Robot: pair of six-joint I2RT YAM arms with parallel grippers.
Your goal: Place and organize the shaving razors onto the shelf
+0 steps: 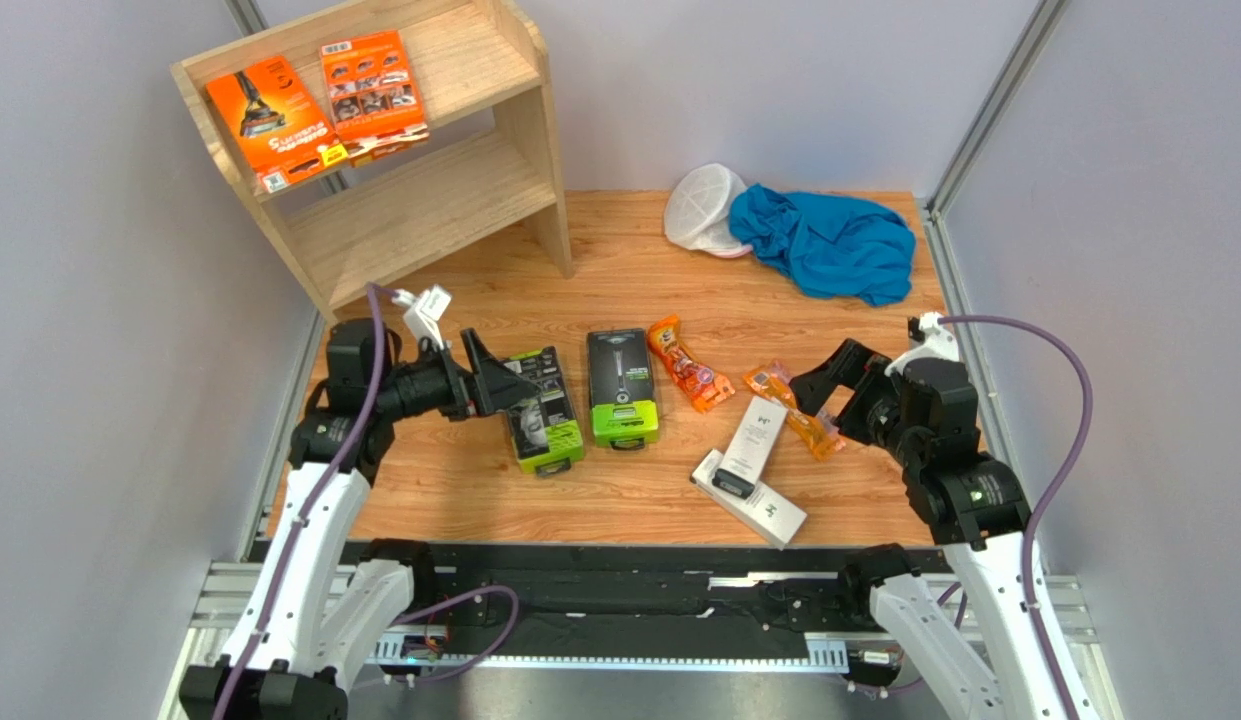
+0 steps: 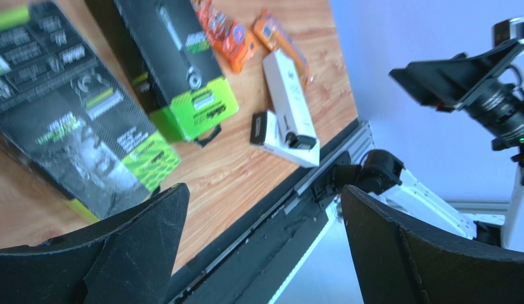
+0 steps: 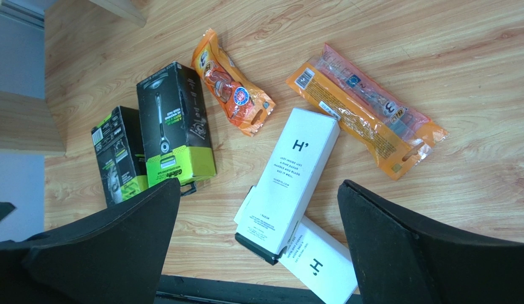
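I will lower my right gripper, tilting it flatter, onto that box's long side (image 1: 766, 447) (image 3: 313, 185) facing the orange packet, because the upper white box lies propped across the other one.
The light-wood shelf (image 1: 431, 203) stands at the back left, with two flat orange razor packs (image 1: 273, 120) (image 1: 374, 87) on its top tier. On the table lie two black-and-lime packs (image 1: 544, 417) (image 1: 622, 387), two small orange packets (image 1: 689, 365) (image 1: 802, 417) and two crossed white boxes (image 1: 755, 440) (image 3: 290, 180). My left gripper (image 1: 502, 387) (image 2: 263, 196) hovers open beside the left black-and-lime pack (image 2: 74, 133), holding nothing. My right gripper (image 1: 825, 390) (image 3: 258, 190) hangs open above the white boxes, also holding nothing.
A blue cloth (image 1: 825, 240) and a white mesh cap (image 1: 701, 207) lie at the back right. Grey walls close in both sides. A black metal rail (image 1: 626, 578) runs along the near table edge. The shelf's lower tier (image 1: 431, 210) is bare.
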